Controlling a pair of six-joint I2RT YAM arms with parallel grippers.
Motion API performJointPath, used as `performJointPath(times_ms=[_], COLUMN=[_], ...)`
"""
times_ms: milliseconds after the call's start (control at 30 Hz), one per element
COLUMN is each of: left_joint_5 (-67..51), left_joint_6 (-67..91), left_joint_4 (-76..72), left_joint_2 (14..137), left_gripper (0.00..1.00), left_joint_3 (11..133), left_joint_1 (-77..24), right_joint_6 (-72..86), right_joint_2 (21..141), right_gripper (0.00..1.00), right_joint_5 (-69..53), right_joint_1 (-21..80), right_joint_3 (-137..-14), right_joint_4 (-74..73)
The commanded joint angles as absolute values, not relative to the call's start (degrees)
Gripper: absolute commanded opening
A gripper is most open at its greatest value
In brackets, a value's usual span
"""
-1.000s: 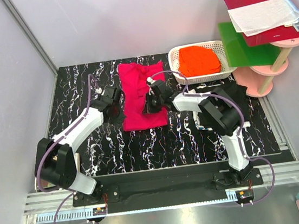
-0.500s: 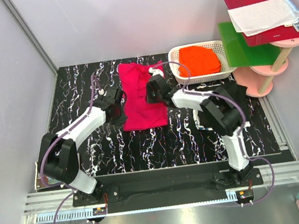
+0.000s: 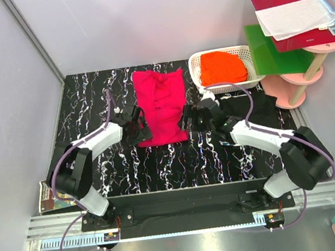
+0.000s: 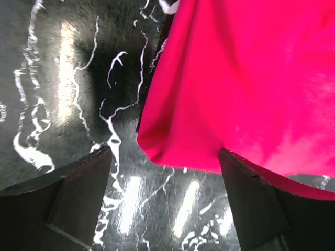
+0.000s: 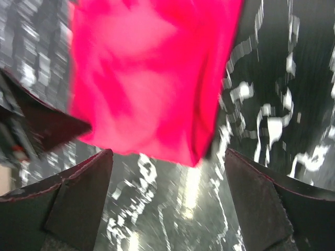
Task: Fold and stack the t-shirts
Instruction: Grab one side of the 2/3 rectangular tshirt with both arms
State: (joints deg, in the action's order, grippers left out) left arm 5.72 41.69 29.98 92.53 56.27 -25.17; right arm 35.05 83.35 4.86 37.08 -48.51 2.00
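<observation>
The pink t-shirt's near corner is just below, between the left gripper's open fingers, so the left gripper needs to move down onto it next and close on the cloth.
The magenta-pink t-shirt lies folded into a long strip on the black marbled table. My left gripper stands open at the shirt's near left corner, and my right gripper stands open at its near right corner. In the left wrist view the pink t-shirt has its near edge just beyond the open left gripper. The right wrist view shows the pink t-shirt just beyond the open right gripper. Neither gripper holds anything. The orange t-shirt sits in the basket. The black t-shirt lies partly under my right arm.
The white lattice basket stands at the back right of the table. Beyond the table's right edge a pink stand carries a green board and a red booklet with white paper. A small colourful item lies off the near left corner.
Both grippers have opened and let go of the pink t-shirt. They have drawn back toward its near corners, the right arm swinging out to the right.
</observation>
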Motion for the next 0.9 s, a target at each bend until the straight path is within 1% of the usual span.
performJointPath(times_ms=[0, 100, 167, 200, 233, 300, 333, 367, 400, 433, 467, 500, 533, 600, 733, 867], left_joint_5=[5.0, 4.7, 4.3, 4.4, 4.3, 4.2, 4.1, 4.0, 3.6, 3.4, 3.3, 3.1, 3.1, 2.6, 1.1, 0.4], left_joint_6=[43.9, 44.7, 45.1, 45.2, 45.4, 45.4, 45.4, 45.3, 45.1, 45.1, 45.0, 45.0, 44.9, 44.8, 45.8, 47.3], left_joint_4=[27.5, 26.7, 25.8, 25.3, 25.3, 25.1, 25.0, 24.9, 24.2, 24.2, 24.0, 23.8, 23.7, 23.7, 23.7, 24.3], left_joint_2=[96.1, 98.3, 99.4, 99.8, 100.4, 101.1, 101.5, 101.8, 102.4, 102.8, 103.0, 103.2, 103.4, 103.4, 100.4, 95.8], left_gripper=[0.85, 0.83, 0.81, 0.77, 0.75, 0.68, 0.56, 0.48, 0.21, 0.12, 0.00, 0.00, 0.00, 0.00, 0.00, 0.00], left_joint_3=[57.0, 57.0, 56.7, 56.8, 56.8, 57.1, 57.2, 57.2, 57.4, 57.4, 57.5, 57.5, 57.6, 57.1, 54.6, 48.2], left_joint_1=[-24.8, -24.6, -24.6, -24.6, -24.6, -24.5, -24.5, -24.4, -24.3, -24.3, -24.3, -24.3, -24.3, -24.2, -24.3, -24.9], right_joint_6=[39.5, 41.0, 41.4, 41.7, 41.7, 42.4, 42.8, 42.7, 43.7, 43.7, 43.9, 43.8, 43.9, 44.2, 44.0, 43.0], right_joint_2=[87.4, 90.9, 93.8, 94.8, 96.7, 98.2, 99.3, 99.8, 101.3, 101.8, 102.6, 102.9, 103.2, 103.2, 100.6, 94.7], right_gripper=[0.93, 0.91, 0.88, 0.85, 0.80, 0.78, 0.76, 0.71, 0.53, 0.47, 0.37, 0.20, 0.11, 0.00, 0.00, 0.00], right_joint_5=[0.4, -1.6, -2.2, -3.1, -3.9, -4.8, -4.9, -4.9, -5.9, -6.4, -6.9, -7.8, -8.3, -9.2, -9.9, -10.2], right_joint_1=[37.0, 37.0, 37.0, 37.0, 37.0, 37.0, 37.0, 37.0, 37.0, 37.0, 37.0, 37.0, 37.0, 36.9, 36.9, 37.2], right_joint_3=[-46.8, -47.3, -48.0, -48.2, -48.3, -48.4, -48.3, -47.8, -47.6, -47.6, -47.8, -47.9, -48.0, -47.2, -45.4, -43.6], right_joint_4=[1.7, 1.8, 1.9, 2.3, 3.1, 5.8, 6.9, 9.8, 12.8, 13.4, 14.3, 14.3, 14.4, 14.9, 13.1, 5.9])
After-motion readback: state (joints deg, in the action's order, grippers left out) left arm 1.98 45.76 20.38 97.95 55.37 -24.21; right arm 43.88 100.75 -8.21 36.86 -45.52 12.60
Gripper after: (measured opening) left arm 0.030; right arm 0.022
